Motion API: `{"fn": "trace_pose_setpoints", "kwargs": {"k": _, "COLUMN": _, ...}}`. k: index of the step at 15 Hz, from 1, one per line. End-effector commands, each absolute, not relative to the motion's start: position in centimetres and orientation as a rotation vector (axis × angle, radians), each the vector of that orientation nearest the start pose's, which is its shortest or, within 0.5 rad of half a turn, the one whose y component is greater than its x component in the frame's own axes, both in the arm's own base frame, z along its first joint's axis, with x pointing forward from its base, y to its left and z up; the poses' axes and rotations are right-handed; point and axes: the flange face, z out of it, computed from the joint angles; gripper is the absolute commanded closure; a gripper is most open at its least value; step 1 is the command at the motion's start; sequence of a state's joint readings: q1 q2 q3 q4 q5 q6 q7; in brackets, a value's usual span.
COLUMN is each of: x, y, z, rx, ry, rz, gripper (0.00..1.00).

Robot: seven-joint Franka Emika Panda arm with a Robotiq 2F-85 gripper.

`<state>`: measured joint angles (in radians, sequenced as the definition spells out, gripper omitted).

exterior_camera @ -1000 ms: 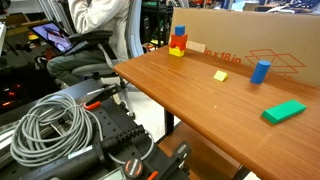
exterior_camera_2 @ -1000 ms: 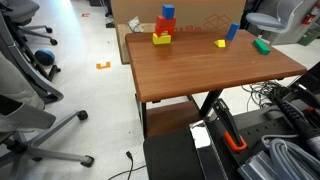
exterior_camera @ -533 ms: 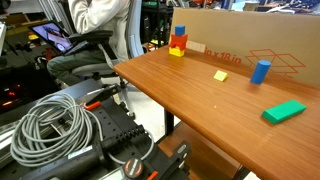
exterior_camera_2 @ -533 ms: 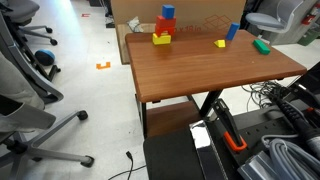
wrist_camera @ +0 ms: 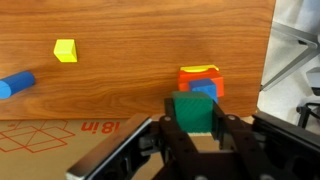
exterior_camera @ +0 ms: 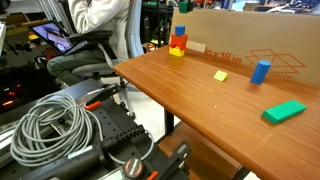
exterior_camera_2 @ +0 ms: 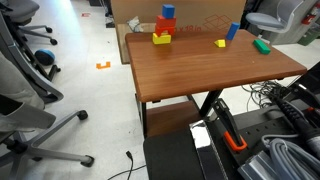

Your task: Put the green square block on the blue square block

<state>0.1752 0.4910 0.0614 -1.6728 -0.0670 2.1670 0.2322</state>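
Observation:
The blue square block's top (exterior_camera: 181, 27) (wrist_camera: 204, 86) is under my gripper. My gripper should next bring the green square block down onto that top and let it go.
In the wrist view my gripper (wrist_camera: 192, 120) is shut on the green square block (wrist_camera: 192, 108), held between the two black fingers. Just beyond it the blue square block (wrist_camera: 204, 88) sits on top of a red-orange block (wrist_camera: 190, 74). In both exterior views the blue square block (exterior_camera: 181, 31) (exterior_camera_2: 167, 12) tops a small stack of red and yellow blocks by the cardboard box. The gripper is at or beyond the top edge of those views, and the held green square block shows in the first, above the stack.
On the wooden table (exterior_camera: 180, 100) lie a small yellow block (exterior_camera: 220, 75) (wrist_camera: 65, 50), a blue cylinder (exterior_camera: 261, 70) (wrist_camera: 15, 86) and a flat green oblong block (exterior_camera: 284, 111). The cardboard box (exterior_camera: 250, 40) lines the far side. The table edge runs close beside the stack (wrist_camera: 268, 60).

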Motion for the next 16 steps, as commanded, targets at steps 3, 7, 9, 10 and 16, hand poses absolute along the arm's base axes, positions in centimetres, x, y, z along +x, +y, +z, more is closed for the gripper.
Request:
{"fn": "trace_pose_setpoints", "kwargs": {"k": 3, "x": 67.4, "y": 17.3, "z": 31.3, "rx": -3.163, "ry": -0.172, "rz": 0.036, "gripper": 0.92}}
{"fn": "trace_pose_setpoints", "kwargs": {"k": 7, "x": 68.2, "y": 17.4, "z": 30.9, "rx": -3.145, "ry": -0.201, "rz": 0.068, "gripper": 0.92}}
{"fn": "trace_pose_setpoints", "kwargs": {"k": 9, "x": 68.5, "y": 17.4, "z": 30.5, "rx": -3.152, "ry": -0.215, "rz": 0.1, "gripper": 0.92}}
{"fn": "trace_pose_setpoints", "kwargs": {"k": 10, "x": 68.6, "y": 17.5, "z": 30.3, "rx": -3.145, "ry": -0.226, "rz": 0.119, "gripper": 0.92}}
{"fn": "trace_pose_setpoints", "kwargs": {"k": 16, "x": 69.3, "y": 18.1, "z": 29.6, "rx": -3.13, "ry": -0.248, "rz": 0.178, "gripper": 0.92}}
